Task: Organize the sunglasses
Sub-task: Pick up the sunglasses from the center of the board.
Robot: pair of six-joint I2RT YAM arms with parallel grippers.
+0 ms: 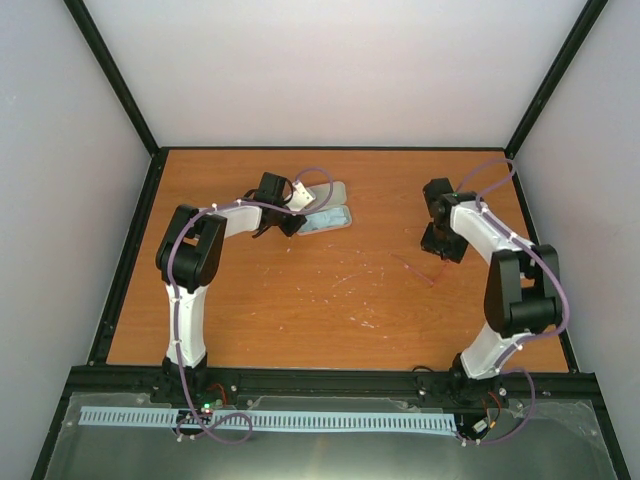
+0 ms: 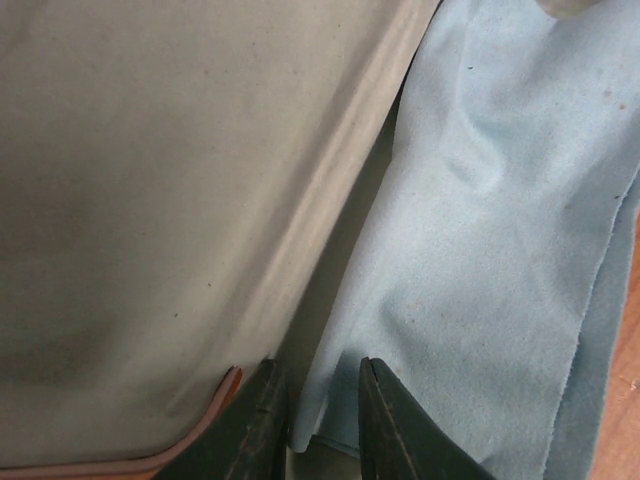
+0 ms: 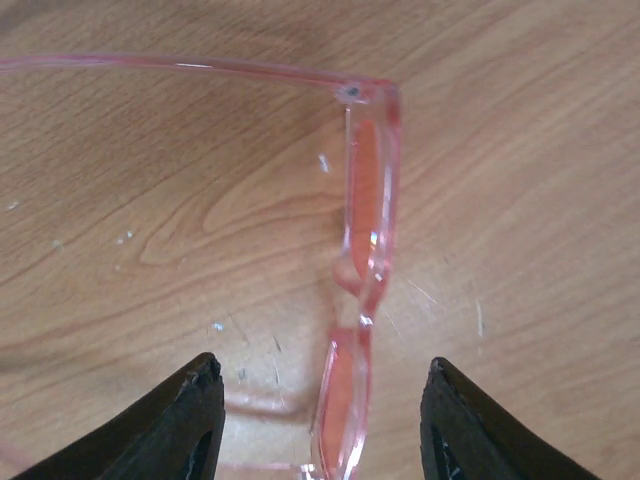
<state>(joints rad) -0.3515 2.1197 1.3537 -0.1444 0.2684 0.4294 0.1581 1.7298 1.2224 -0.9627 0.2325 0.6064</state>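
The sunglasses' front frame (image 3: 369,250) runs between the open fingers of the robot's right gripper but is still below them, so the right gripper needs to lower onto it beside the nose bridge.
The sunglasses (image 3: 365,230), thin translucent pink, lie on the orange table (image 3: 150,250) with one arm stretching left. They show only faintly in the top view (image 1: 415,268). My right gripper (image 3: 320,367) is open just above them, a finger on either side of the front frame and touching neither side; from above it is at the table's right (image 1: 440,248). My left gripper (image 2: 318,365) is at the left end of the open grey case (image 2: 150,200), jaws a narrow gap apart. The edge of the light blue cloth (image 2: 500,250) lies in that gap.
In the top view the open case (image 1: 328,190) sits at the back centre, with the cloth (image 1: 325,221) in its nearer half and the left gripper (image 1: 290,224) beside it. Black frame rails (image 1: 130,250) border the table.
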